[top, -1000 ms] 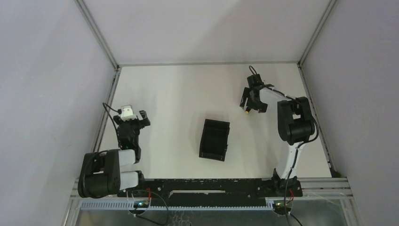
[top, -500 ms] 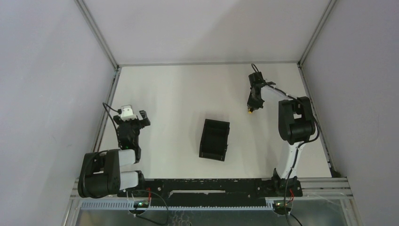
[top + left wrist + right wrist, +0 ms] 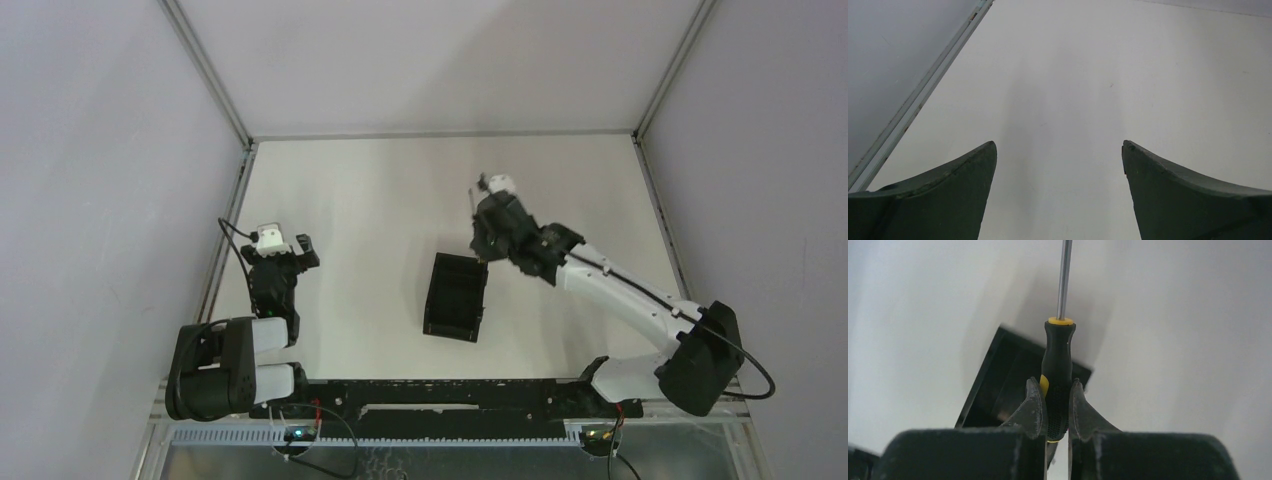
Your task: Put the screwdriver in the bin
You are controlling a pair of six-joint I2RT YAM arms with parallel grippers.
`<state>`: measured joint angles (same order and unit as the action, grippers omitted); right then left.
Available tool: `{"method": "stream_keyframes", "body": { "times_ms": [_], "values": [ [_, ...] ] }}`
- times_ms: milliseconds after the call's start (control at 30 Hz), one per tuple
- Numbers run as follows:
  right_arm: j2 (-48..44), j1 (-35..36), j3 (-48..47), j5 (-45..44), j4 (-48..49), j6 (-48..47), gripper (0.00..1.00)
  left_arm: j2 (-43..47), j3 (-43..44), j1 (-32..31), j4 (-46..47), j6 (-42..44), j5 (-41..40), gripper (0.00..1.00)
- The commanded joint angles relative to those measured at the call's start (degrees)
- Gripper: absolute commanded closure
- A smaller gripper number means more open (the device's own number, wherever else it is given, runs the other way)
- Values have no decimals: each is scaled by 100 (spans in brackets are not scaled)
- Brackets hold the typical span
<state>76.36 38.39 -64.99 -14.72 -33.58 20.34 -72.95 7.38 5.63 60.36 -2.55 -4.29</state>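
Observation:
The screwdriver's stem still points past the bin's far edge, so my right gripper needs to move back and down next, over the bin's open middle, to release the screwdriver (image 3: 1058,357).
My right gripper (image 3: 1055,390) is shut on the screwdriver (image 3: 1058,357), clamping its black handle with yellow trim; the thin metal shaft points away past the top of the right wrist view. The black bin (image 3: 1008,382) lies below and left of the handle in that view. From above, the right gripper (image 3: 483,240) hovers over the far right corner of the bin (image 3: 455,296); the screwdriver's thin shaft shows just left of the gripper. My left gripper (image 3: 1059,150) stands open over bare table, at the left side (image 3: 285,250) in the top view.
The white table is framed by metal rails (image 3: 225,235) and grey walls. The right arm (image 3: 620,290) stretches diagonally from its base toward the middle. The bin sits near the table's centre.
The right gripper shut on the screwdriver at the far right, lifted it, and swung left with it to the bin's far right corner. The left arm stayed still.

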Motion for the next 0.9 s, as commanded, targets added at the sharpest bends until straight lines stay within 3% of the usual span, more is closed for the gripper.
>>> {"method": "stream_keyframes", "body": {
  "times_ms": [0, 100, 333, 867],
  "values": [
    [-170, 997, 456, -588, -171, 393, 100, 87, 269, -18, 205, 88, -19, 0],
    [-136, 1486, 563, -964, -331, 794, 100, 88, 270, -18, 204, 88, -18, 0],
    [-9, 2385, 981, -1119, 41, 784, 100, 88, 270, -18, 207, 88, -18, 0],
    [428, 2586, 1476, -867, 641, 1229, 94, 89, 267, -18, 205, 88, -19, 0]
  ]
}}
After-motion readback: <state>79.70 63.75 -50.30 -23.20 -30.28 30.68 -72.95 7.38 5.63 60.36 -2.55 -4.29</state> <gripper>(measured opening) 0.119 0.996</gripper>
